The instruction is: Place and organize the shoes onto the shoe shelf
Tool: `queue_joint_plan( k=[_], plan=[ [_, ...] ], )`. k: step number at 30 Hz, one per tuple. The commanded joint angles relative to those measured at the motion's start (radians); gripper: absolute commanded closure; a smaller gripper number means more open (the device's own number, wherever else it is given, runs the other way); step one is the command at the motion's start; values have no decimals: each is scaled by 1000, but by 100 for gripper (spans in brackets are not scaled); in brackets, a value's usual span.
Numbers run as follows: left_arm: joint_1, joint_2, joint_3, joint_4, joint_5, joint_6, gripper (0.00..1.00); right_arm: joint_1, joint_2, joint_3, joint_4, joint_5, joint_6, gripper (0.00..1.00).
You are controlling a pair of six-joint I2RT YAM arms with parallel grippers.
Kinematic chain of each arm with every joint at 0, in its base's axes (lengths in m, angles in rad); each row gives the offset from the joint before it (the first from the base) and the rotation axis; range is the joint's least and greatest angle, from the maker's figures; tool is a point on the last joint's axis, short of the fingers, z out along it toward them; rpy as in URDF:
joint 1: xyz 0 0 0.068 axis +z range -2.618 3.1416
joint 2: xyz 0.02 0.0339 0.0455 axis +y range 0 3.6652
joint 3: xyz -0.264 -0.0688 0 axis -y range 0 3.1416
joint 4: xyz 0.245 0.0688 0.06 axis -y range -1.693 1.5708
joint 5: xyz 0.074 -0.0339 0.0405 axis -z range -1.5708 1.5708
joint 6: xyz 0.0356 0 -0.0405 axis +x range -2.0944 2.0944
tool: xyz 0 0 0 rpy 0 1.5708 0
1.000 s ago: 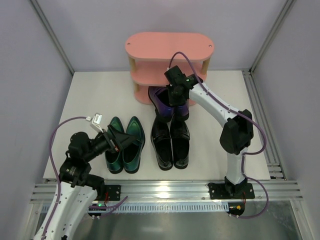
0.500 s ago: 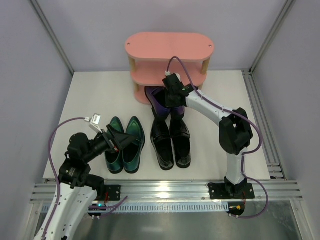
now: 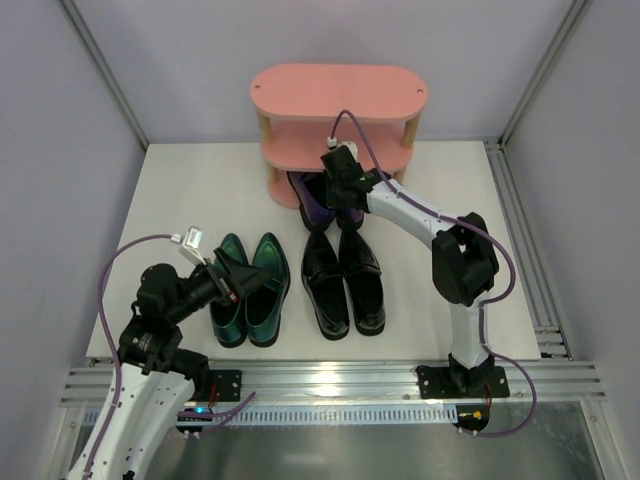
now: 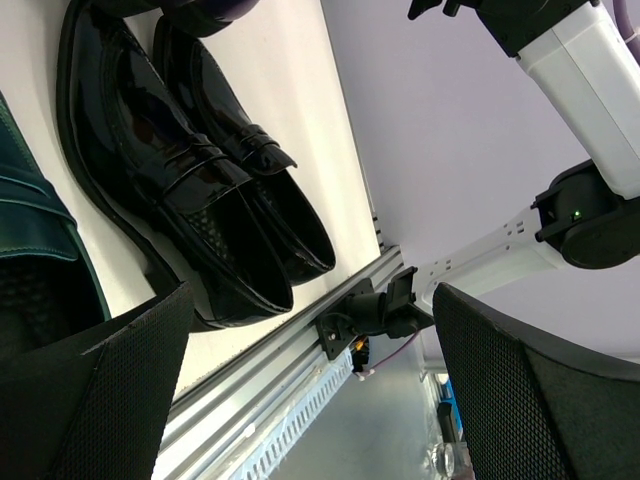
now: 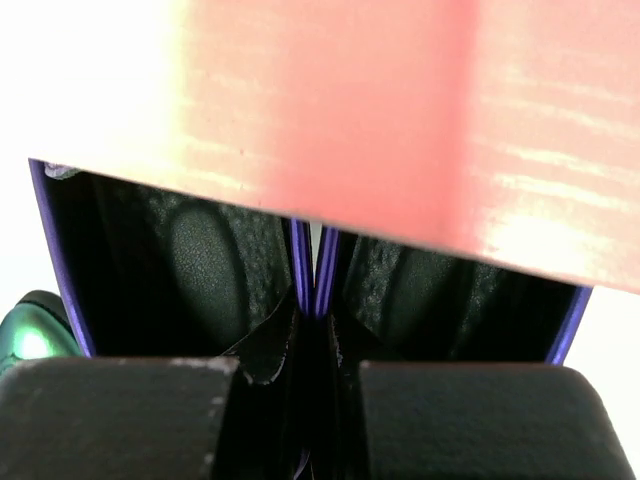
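Note:
Next, the right gripper pushes the purple pair (image 3: 318,208) away from my base, deeper under the pink board (image 5: 400,120) onto the bottom level.
The pink three-tier shoe shelf (image 3: 335,95) stands at the back of the table. My right gripper (image 3: 340,188) is shut on the touching inner walls of the purple pair (image 3: 318,208), whose toe ends lie at the shelf's bottom tier. In the right wrist view the purple walls (image 5: 312,268) are pinched between the fingers (image 5: 470,420), under a pink board (image 5: 400,120). The black pair (image 3: 342,282) lies in front of the purple pair. The teal-green pair (image 3: 250,292) lies to the left. My left gripper (image 3: 236,284) is open and empty beside the teal pair; its view shows the black pair (image 4: 180,170).
Metal rails (image 3: 330,380) run along the near table edge and down the right side (image 3: 520,240). Grey walls enclose the table on three sides. A teal toe (image 5: 25,335) shows at the left of the right wrist view.
My right gripper has moved the purple pair back and left, toward the shelf. The left arm has not moved.

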Motion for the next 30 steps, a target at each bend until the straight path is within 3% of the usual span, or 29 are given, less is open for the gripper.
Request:
queue_joint_plan(
  k=[1, 18, 30],
  plan=[
    [1, 0, 12, 26, 6, -7, 0, -13, -19, 94, 249, 78, 32, 96],
    [1, -23, 18, 14, 10, -21, 0, -30, -50, 19, 369, 129, 95, 96],
    [1, -42, 20, 4, 12, -27, 0, -53, 65, 116, 323, 104, 113, 95]
  ],
)
